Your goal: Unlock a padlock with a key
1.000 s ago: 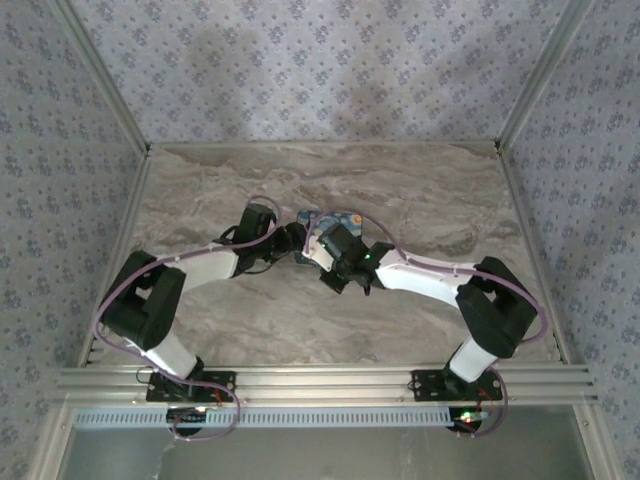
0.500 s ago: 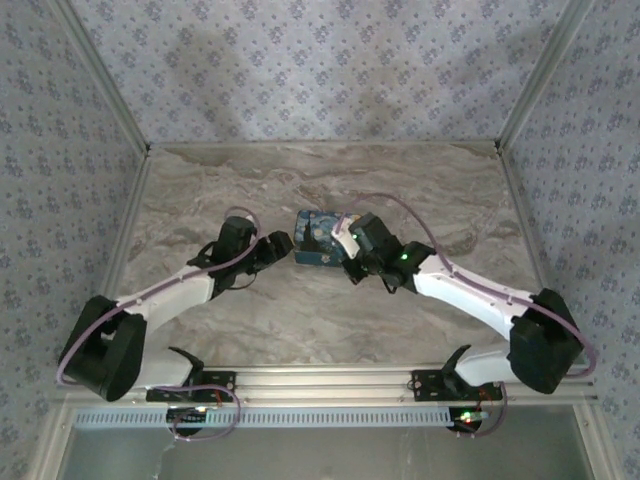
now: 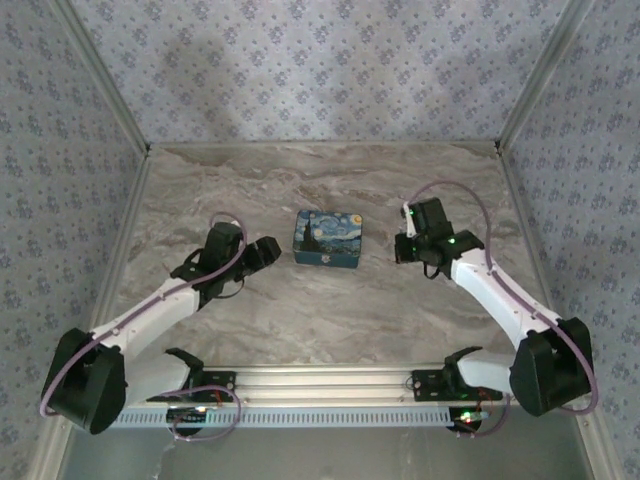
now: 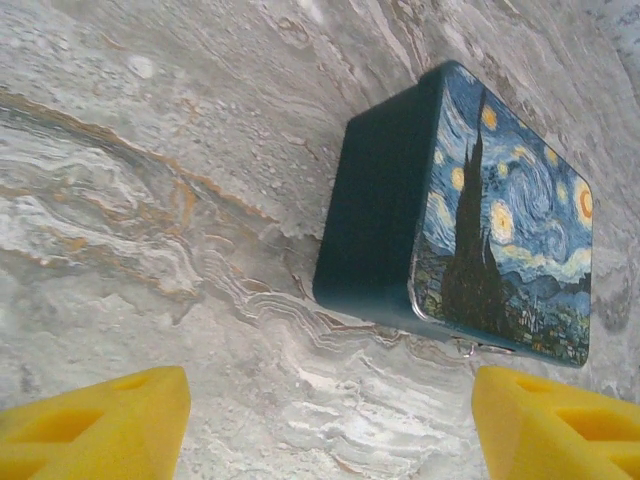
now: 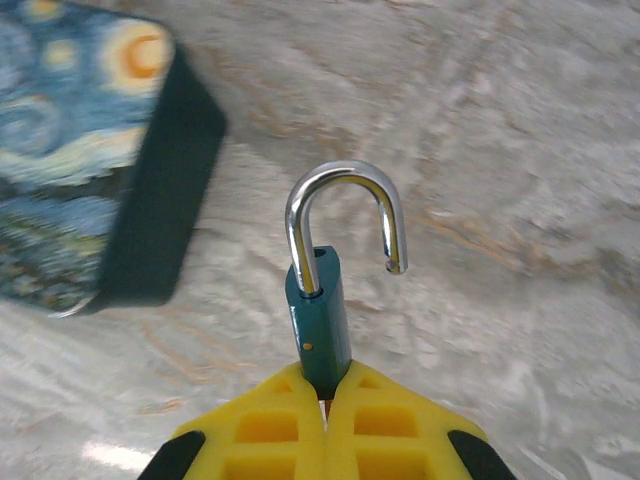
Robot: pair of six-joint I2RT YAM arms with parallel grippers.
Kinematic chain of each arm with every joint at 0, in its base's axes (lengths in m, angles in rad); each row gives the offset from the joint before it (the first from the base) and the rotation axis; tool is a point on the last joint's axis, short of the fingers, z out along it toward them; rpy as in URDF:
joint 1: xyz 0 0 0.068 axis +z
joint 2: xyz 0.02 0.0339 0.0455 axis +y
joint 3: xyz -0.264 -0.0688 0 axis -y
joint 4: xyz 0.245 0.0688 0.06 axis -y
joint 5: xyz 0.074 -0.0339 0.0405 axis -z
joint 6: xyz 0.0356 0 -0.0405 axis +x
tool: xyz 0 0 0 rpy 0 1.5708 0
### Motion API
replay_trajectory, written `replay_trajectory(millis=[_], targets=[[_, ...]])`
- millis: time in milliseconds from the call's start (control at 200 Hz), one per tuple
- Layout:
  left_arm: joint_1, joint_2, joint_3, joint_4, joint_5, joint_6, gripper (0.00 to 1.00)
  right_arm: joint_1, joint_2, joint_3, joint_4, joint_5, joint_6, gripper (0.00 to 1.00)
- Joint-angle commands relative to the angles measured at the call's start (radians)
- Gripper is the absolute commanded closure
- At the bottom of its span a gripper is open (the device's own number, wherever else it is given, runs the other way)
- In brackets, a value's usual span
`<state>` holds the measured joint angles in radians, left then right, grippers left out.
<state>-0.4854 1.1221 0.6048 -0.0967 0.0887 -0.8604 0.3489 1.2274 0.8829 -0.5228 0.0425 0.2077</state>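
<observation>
The robot's right gripper is above clear tabletop beside the box, so next it will lower the open padlock (image 5: 318, 320) to the bare marble and release it there.
My right gripper (image 5: 325, 385) is shut on the padlock (image 5: 318, 320), a small dark teal body pinched edge-on between the yellow fingers (image 5: 400, 430). Its silver shackle (image 5: 345, 215) stands open, with one end free in the air. From above, the right gripper (image 3: 405, 246) hangs over the table to the right of the blue box. My left gripper (image 4: 330, 425) is open, its yellow fingertips (image 4: 90, 420) wide apart with only marble between them. It sits left of the box, also seen in the top view (image 3: 264, 250). The key is out of view.
The blue night-sky-painted box (image 3: 329, 238) lies shut at the table's middle, between the two grippers; its dark side wall (image 4: 380, 200) faces the left wrist. Marble tabletop (image 3: 330, 310) stretches around it, ringed by patterned walls.
Both arms have drawn away from the box. The right gripper swung out to the right with the padlock, and the left gripper backed off to the left.
</observation>
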Motion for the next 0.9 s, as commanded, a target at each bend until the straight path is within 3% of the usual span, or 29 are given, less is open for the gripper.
replay_trajectory(millis=[0, 220, 700, 795, 894], targets=[[0.016, -0.037, -0.008, -0.055, -0.026, 0.029, 0.26, -0.055, 0.04, 0.011, -0.056, 0.042, 0.082, 1.0], [0.02, -0.06, -0.021, -0.075, -0.029, 0.025, 0.25, -0.114, 0.164, 0.044, -0.042, 0.095, 0.129, 1.0], [0.021, -0.07, -0.045, -0.067, -0.025, 0.008, 0.25, -0.125, 0.372, 0.088, 0.022, 0.106, 0.156, 0.99], [0.021, -0.07, -0.045, -0.067, -0.024, 0.007, 0.25, -0.125, 0.384, 0.094, 0.023, 0.104, 0.162, 0.93], [0.022, -0.071, -0.042, -0.068, -0.026, 0.008, 0.25, -0.123, 0.38, 0.103, 0.019, 0.106, 0.166, 0.74]])
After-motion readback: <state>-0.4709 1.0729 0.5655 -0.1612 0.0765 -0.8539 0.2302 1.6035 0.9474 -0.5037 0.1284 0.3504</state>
